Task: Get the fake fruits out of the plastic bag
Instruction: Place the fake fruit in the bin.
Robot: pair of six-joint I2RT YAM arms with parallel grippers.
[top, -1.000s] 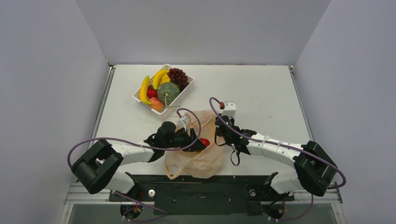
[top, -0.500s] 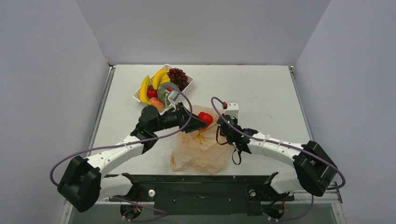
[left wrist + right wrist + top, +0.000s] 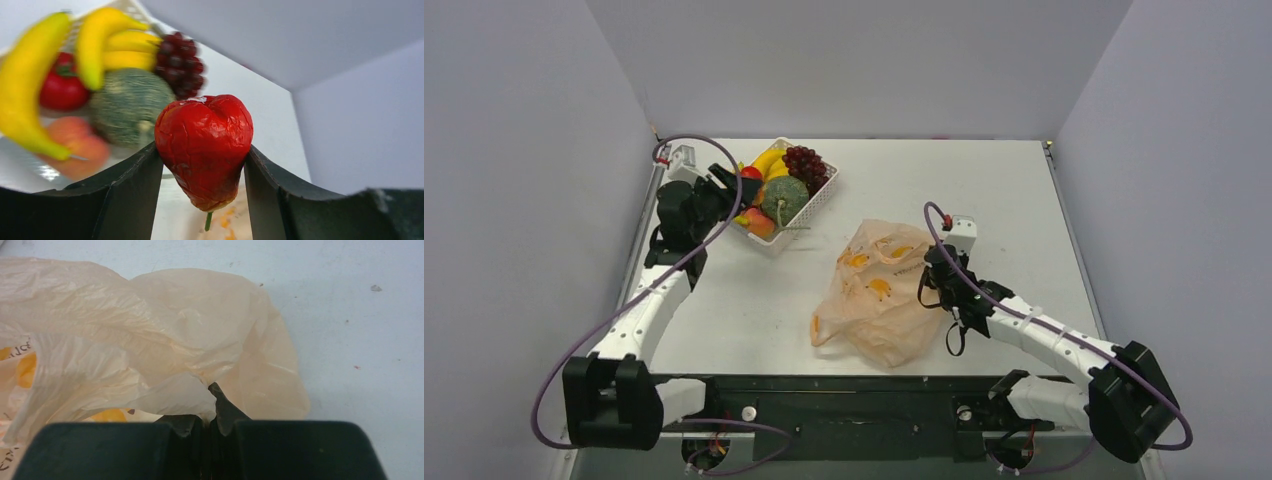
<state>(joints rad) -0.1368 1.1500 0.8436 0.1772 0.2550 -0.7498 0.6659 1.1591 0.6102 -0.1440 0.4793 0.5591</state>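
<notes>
My left gripper goes down next over the peach [image 3: 759, 223], between the long banana and the melon, since the red fruit [image 3: 751, 173] hangs high above the other fruits in the basket.
My left gripper [image 3: 202, 172] is shut on a red fake fruit [image 3: 204, 145] with a wrinkled skin and a green stem that points down. In the top view this red fruit [image 3: 752, 173] hangs over the left side of the white basket [image 3: 821, 203], with the left gripper [image 3: 740, 182] around it. The plastic bag [image 3: 879, 290] lies slumped and crumpled mid-table; nothing shows through it. My right gripper [image 3: 210, 412] is shut on a fold of the bag [image 3: 150, 335] at its right edge, as the top view also shows for that gripper [image 3: 936, 278].
The basket holds yellow bananas [image 3: 30, 100], a dark green melon [image 3: 127, 107], purple grapes [image 3: 179, 62], another red fruit [image 3: 62, 90] and an orange-pink peach [image 3: 75, 147]. It stands at the table's far end, a little left of centre.
My left arm lifted the red fruit out of the bag and swung it far left over the basket. The bag sagged and shifted right with my right gripper, which stayed shut.
</notes>
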